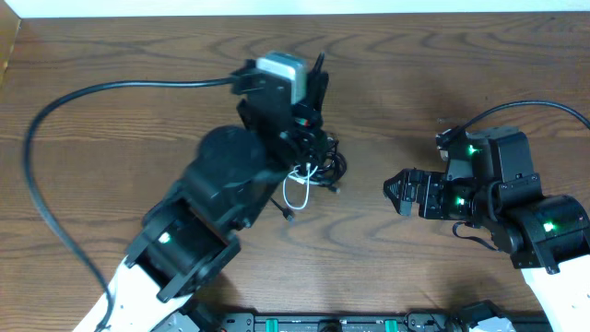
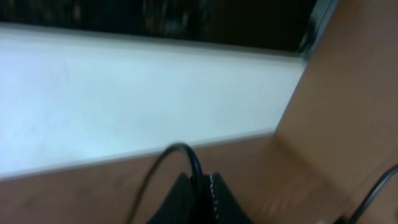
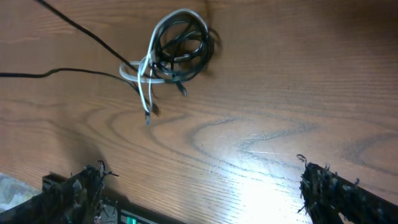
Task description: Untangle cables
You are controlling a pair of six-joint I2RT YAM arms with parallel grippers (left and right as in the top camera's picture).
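Observation:
The left gripper's cable still runs into the knot's black coils [image 1: 330,167] [image 3: 186,53]. I will lower my right gripper onto them next, to the left in the overhead view.
The cables [image 1: 315,169] lie in a small knot on the wooden table, black cords coiled together with one white cord [image 1: 297,194] looping out toward the front. In the right wrist view the knot [image 3: 177,53] is far ahead, the white cord's end [image 3: 147,111] trails down, and two thin black strands run off left. My left gripper [image 1: 318,88] is above the knot; in the blurred left wrist view its fingers [image 2: 202,186] are shut on a thin black cable [image 2: 186,152]. My right gripper [image 1: 398,194] is open and empty [image 3: 205,193], to the right of the knot.
The left arm's thick black cable [image 1: 37,138] arcs over the left of the table. The table's far edge meets a white wall [image 2: 124,93]. A black rail [image 1: 350,323] runs along the near edge.

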